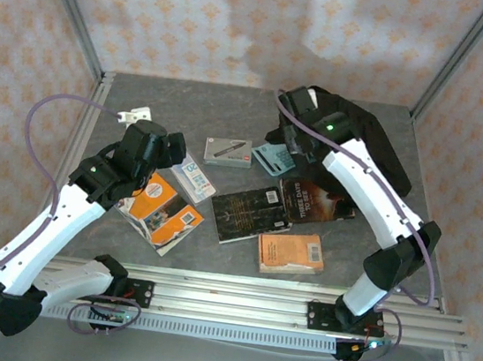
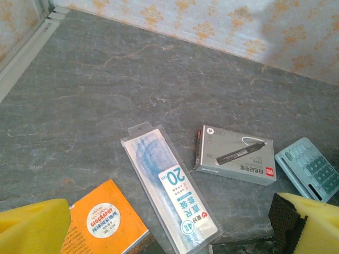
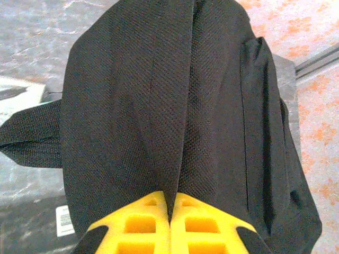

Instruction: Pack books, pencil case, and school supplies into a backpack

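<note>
My right gripper holds the backpack's fold and needs to carry it toward the grey pen box [image 2: 235, 155] next, to spread the bunched backpack.
The black backpack [image 1: 379, 150] lies at the back right. My right gripper [image 3: 170, 203] is shut on a fold of the backpack [image 3: 159, 95] fabric. My left gripper [image 2: 172, 227] hangs open above the clear blue-and-white packet [image 2: 169, 188], beside the orange-and-white book [image 2: 103, 225]. The grey pen box [image 2: 235, 155] and teal calculator [image 2: 310, 168] lie just beyond. In the top view the black book [image 1: 250, 213], dark brown book [image 1: 319, 201] and small orange book [image 1: 290, 252] lie mid-table. The pencil case is out of view.
The back left corner of the table is empty. Metal frame posts and patterned walls close the table at the back and sides. A rail [image 1: 252, 302] runs along the near edge by the arm bases.
</note>
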Tool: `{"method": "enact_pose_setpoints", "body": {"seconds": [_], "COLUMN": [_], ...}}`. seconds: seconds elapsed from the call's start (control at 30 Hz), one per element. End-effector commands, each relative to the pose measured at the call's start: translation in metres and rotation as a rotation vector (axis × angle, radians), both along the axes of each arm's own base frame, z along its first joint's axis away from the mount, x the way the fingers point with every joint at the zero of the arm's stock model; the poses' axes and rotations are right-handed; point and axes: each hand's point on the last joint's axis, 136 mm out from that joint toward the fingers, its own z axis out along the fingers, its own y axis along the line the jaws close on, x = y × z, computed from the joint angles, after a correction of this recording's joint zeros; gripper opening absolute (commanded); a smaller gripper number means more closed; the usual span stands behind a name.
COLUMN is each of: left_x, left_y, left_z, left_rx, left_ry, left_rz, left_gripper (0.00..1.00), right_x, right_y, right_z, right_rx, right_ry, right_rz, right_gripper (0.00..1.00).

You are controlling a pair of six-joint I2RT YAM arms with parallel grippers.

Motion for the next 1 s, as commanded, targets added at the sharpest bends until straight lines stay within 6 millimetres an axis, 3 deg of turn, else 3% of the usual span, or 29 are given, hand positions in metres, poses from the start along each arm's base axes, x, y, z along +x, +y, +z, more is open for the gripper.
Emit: {"method": "enact_pose_setpoints", "body": {"seconds": [0.0,0.13,0.23,0.27,0.33,0.43,0.47,0.5,0.6,0.7,0.8,0.97], "left_x": [-0.005,-0.007,-0.007,-0.006,-0.006,-0.006,-0.006,-0.005,-0.002,0.004,0.009,0.008], "left_y": [0.015,0.019,0.021,0.022,0.022,0.022,0.021,0.020,0.010,-0.014,-0.049,-0.105], "left_z": [0.001,0.004,0.004,0.004,0.004,0.004,0.004,0.003,-0.001,-0.009,-0.016,-0.014], "left_rx": [0.058,0.066,0.075,0.078,0.100,0.106,0.106,0.103,0.077,0.028,-0.038,-0.007], "left_ry": [-0.006,-0.020,-0.022,-0.022,-0.019,-0.020,-0.019,-0.017,-0.002,0.029,0.073,0.137], "left_rz": [0.053,0.070,0.080,0.084,0.071,0.068,0.064,0.058,0.017,-0.090,-0.231,-0.399], "left_gripper": [0.98,0.98,0.98,0.98,0.98,0.98,0.98,0.98,0.98,0.95,0.91,0.89], "right_x": [-0.014,-0.019,-0.031,-0.038,-0.046,-0.046,-0.045,-0.044,-0.045,-0.054,-0.065,-0.091], "right_y": [0.007,0.067,0.126,0.145,0.161,0.143,0.132,0.120,0.074,0.024,-0.025,-0.094], "right_z": [-0.001,-0.031,-0.062,-0.074,-0.089,-0.089,-0.080,-0.073,-0.045,-0.033,-0.037,-0.064], "right_rx": [0.104,0.292,0.488,0.562,0.619,0.634,0.637,0.642,0.657,0.712,0.753,0.796], "right_ry": [0.045,0.090,0.214,0.264,0.304,0.227,0.172,0.125,-0.040,-0.145,-0.193,-0.227], "right_rz": [-0.049,-0.042,0.033,0.059,0.069,0.006,-0.023,-0.047,-0.188,-0.337,-0.496,-0.781], "right_gripper": [0.00,0.00,0.00,0.05,0.33,0.69,0.78,0.80,0.77,0.68,0.59,0.57]}}
